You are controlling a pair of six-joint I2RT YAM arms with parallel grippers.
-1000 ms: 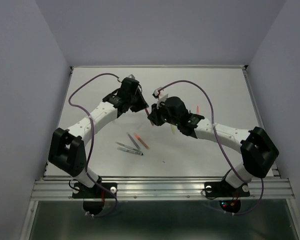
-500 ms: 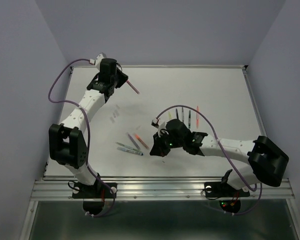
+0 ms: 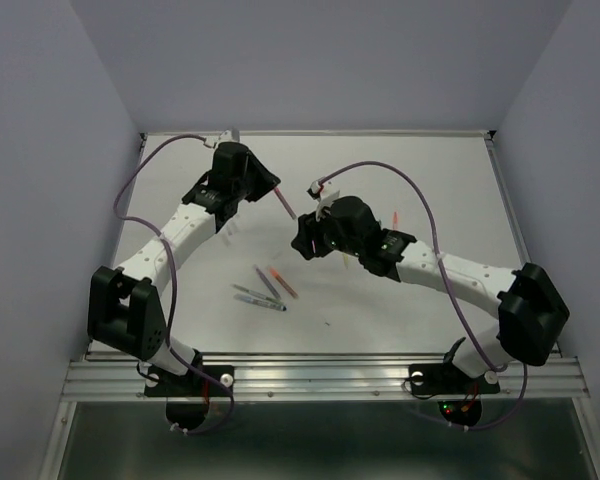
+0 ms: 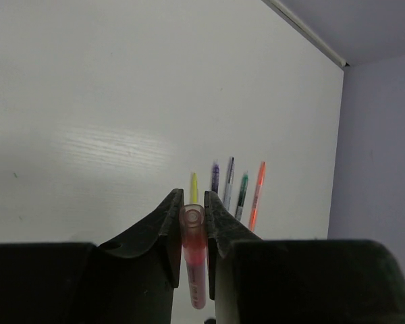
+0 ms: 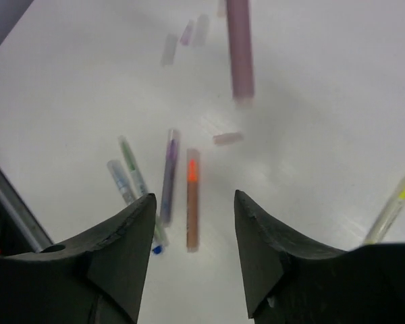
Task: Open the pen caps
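The left gripper comes down to its left in the top view next and releases the pink pen's cap, since bare tabletop lies there by loose caps.
My left gripper [image 3: 268, 190] is shut on a pink pen [image 3: 284, 205] that sticks out towards the right arm; in the left wrist view the jaws [image 4: 192, 197] pinch its cap [image 4: 193, 236] near the round end. My right gripper [image 3: 303, 243] is open and empty, just right of the pen's tip; its wrist view [image 5: 194, 199] shows the pink pen [image 5: 239, 50] blurred ahead. Below it lie an orange pen [image 5: 192, 202], a purple pen [image 5: 169, 175] and two pale pens [image 5: 128, 175]. A small pink cap [image 5: 227, 138] lies loose, with several more caps [image 5: 169, 48] farther off.
A row of pens, yellow [image 4: 194, 185], purple [image 4: 214, 177], grey [image 4: 228, 181], green [image 4: 242, 192] and orange [image 4: 256, 196], lies at the right back, partly under the right arm [image 3: 410, 255]. The cluster of pens [image 3: 265, 290] lies front centre. Walls enclose the table [image 3: 430, 170].
A second ago the grippers were close together. The left gripper has swung from the centre towards the back left with the pink pen; the right gripper has opened and let go of it.
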